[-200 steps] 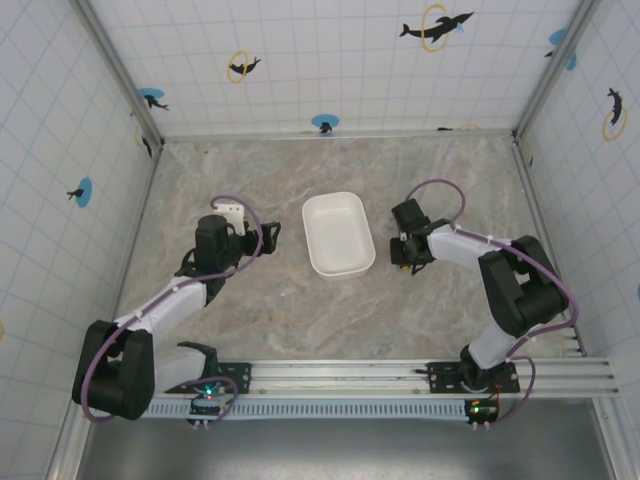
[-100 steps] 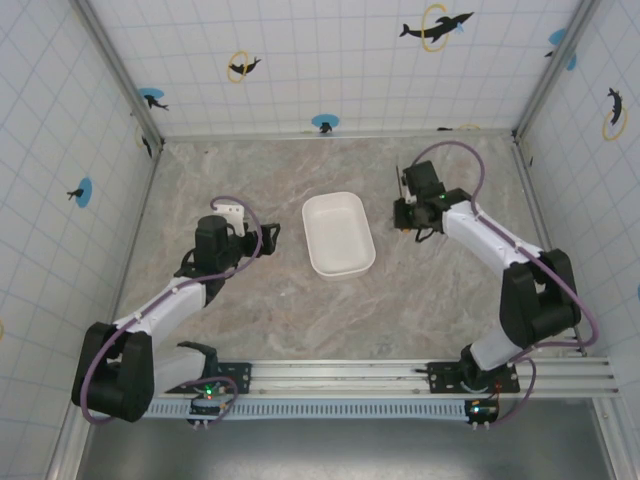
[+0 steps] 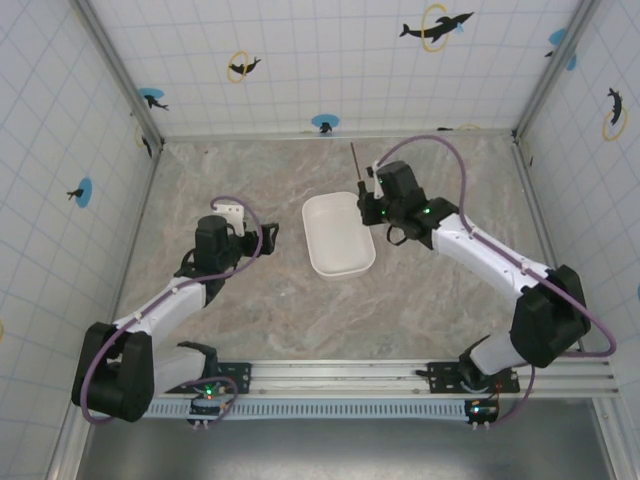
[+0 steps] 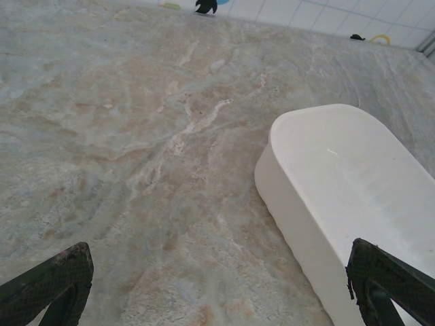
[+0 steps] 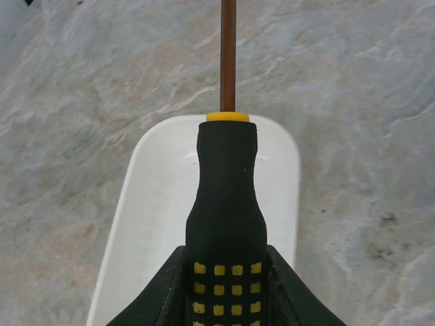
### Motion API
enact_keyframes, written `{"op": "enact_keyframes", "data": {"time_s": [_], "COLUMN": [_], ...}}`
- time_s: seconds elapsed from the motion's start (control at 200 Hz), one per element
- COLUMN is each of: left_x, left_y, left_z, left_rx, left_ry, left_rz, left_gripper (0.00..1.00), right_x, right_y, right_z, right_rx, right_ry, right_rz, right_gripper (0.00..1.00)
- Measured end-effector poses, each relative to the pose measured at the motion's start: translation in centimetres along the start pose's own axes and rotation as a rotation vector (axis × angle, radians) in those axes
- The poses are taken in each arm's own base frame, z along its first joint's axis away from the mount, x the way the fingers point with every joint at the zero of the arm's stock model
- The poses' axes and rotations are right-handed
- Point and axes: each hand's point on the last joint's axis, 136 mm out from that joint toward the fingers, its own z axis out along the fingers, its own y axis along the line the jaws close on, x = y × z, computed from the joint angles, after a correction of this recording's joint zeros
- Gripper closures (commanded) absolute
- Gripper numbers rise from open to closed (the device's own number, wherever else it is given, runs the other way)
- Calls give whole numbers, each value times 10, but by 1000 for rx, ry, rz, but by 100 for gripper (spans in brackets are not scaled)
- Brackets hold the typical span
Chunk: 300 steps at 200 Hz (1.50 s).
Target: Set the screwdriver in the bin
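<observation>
My right gripper needs to move back and down into the white bin [image 3: 337, 234] next, to let go of the screwdriver.
My right gripper [image 3: 372, 208] is shut on the screwdriver [image 5: 226, 204], clamping its black handle with yellow squares between both fingers. The thin dark shaft [image 3: 355, 160] points away toward the back wall. The gripper hangs at the right rim of the white bin [image 3: 337, 234], and in the right wrist view the bin [image 5: 156, 210] lies directly beneath the handle. The bin holds nothing. My left gripper [image 3: 268, 234] hangs above the table to the left of the bin [image 4: 353, 176], open, with its dark fingertips [image 4: 47, 285] wide apart and nothing between them.
The marble tabletop [image 3: 250, 310] is bare around the bin. Tiled walls with dolphin stickers close in the back and both sides. A metal rail [image 3: 400, 375] runs along the near edge by the arm bases.
My right arm has lifted the screwdriver off the table at the right and carried it left and back, to the bin's right rim. The left arm has stayed still.
</observation>
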Motion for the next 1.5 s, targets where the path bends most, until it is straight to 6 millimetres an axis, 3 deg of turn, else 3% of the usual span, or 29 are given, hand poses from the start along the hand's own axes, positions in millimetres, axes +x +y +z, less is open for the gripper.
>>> {"op": "enact_keyframes", "data": {"time_s": [0.205,0.5,0.736,1.016,1.246,1.501], "left_x": [0,0,0,0,-1,-1], "left_y": [0,0,1,1,3,3], "left_z": [0,0,0,0,0,0], "left_rx": [0,0,-3,-7,-16,-19], "left_ry": [0,0,-1,-2,-3,-4], "left_rz": [0,3,3,5,21,26], "left_gripper": [2,2,2,2,2,2], "right_x": [25,77,111,127,141,148], "right_y": [21,20,13,15,11,9], "right_z": [16,53,71,78,88,96], "right_rx": [-7,75,129,144,167,179], "right_ry": [42,187,284,324,362,384], "right_rz": [19,40,50,56,57,54], "right_gripper": [95,94,94,94,82,76]}}
